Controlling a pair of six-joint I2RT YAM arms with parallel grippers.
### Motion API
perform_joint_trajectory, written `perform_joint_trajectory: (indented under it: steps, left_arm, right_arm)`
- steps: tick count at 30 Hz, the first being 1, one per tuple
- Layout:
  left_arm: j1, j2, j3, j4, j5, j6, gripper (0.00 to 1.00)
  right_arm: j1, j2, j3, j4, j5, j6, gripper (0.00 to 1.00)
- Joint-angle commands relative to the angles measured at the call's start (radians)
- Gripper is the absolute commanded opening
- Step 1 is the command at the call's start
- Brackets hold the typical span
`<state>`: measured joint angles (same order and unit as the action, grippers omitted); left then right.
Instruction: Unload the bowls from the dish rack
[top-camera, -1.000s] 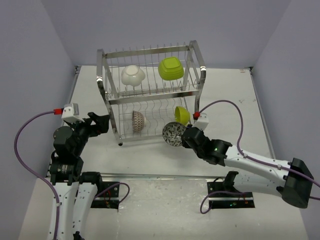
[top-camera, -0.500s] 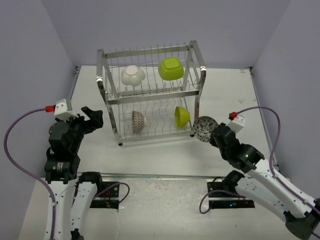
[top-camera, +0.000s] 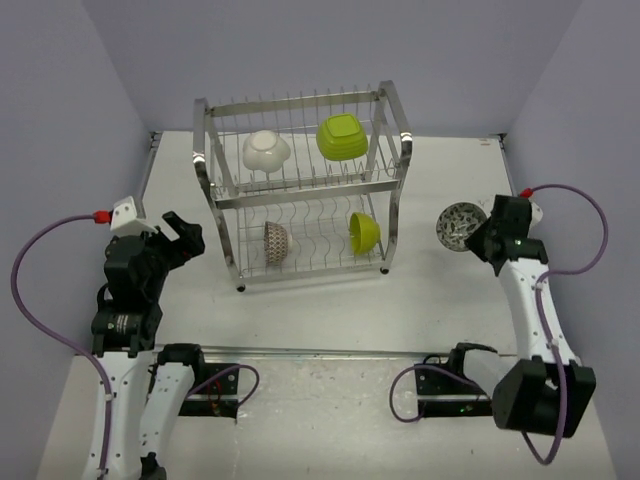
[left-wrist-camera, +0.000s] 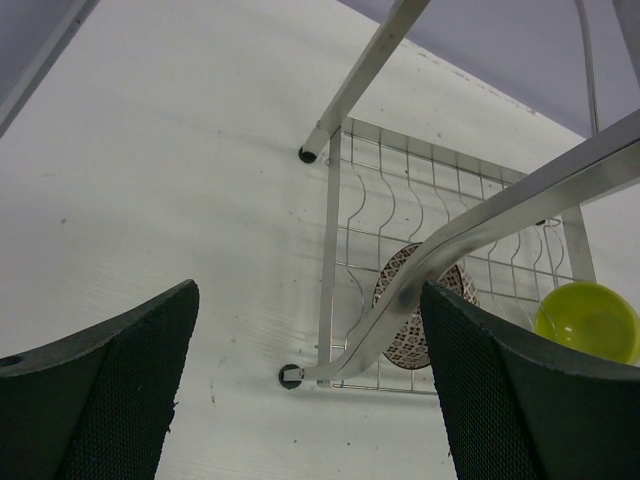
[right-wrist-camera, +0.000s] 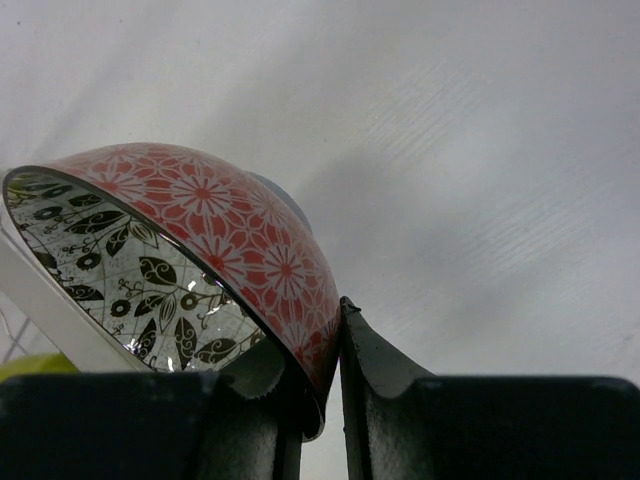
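My right gripper needs to move down to the clear tabletop beside the rack and let go of the patterned bowl's rim, because the tabletop below the bowl is bare.
The chrome dish rack (top-camera: 296, 103) stands mid-table. Its top tier holds a white bowl (top-camera: 265, 150) and a squarish lime bowl (top-camera: 342, 137). On the bottom tier stand a patterned bowl (top-camera: 276, 242) and a round lime bowl (top-camera: 364, 231). My right gripper (top-camera: 480, 234) is far right of the rack, above the table, shut on the rim of another patterned bowl (top-camera: 460, 225). In the right wrist view that bowl (right-wrist-camera: 225, 225) shows red flowers outside and black leaves inside, pinched by the gripper (right-wrist-camera: 335, 350). My left gripper (top-camera: 186, 234) hangs open left of the rack, holding nothing.
In the left wrist view the rack's near foot (left-wrist-camera: 290, 375) sits between my wide-apart fingers (left-wrist-camera: 110, 390), with the patterned bowl (left-wrist-camera: 425, 325) and lime bowl (left-wrist-camera: 590, 320) behind its rail. Purple cables loop beside both arms. The table's right edge (top-camera: 525, 230) is near the right gripper.
My right arm drew the patterned bowl from the rack's lower front and swung it out to the far right. The left arm backed slightly away from the rack.
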<state>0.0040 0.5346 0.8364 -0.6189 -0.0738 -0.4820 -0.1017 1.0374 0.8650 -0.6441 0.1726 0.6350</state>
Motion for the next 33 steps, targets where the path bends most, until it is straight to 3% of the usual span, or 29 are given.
perform_joint_trajectory:
  steps: [1,8,15,29,33]
  left_arm:
    - [-0.004,-0.01,0.023,0.005,-0.02,-0.036,0.91]
    - [-0.004,-0.015,0.043,0.005,-0.037,-0.032,0.91]
    - [-0.004,-0.025,-0.011,0.028,-0.006,-0.061,0.91]
    - [-0.004,0.014,-0.017,0.042,0.028,-0.047,0.91]
    - [-0.004,0.027,-0.013,0.044,0.04,-0.044,0.91]
  right_arm:
    - [-0.104,0.145,0.138,0.13,-0.26,-0.055,0.0]
    - [-0.263,0.447,0.285,0.198,-0.416,0.014,0.0]
    - [-0.29,0.631,0.273,0.267,-0.444,0.037,0.0]
    - [-0.288,0.678,0.195,0.347,-0.427,0.068,0.0]
    - [-0.286,0.679,0.178,0.353,-0.426,0.068,0.05]
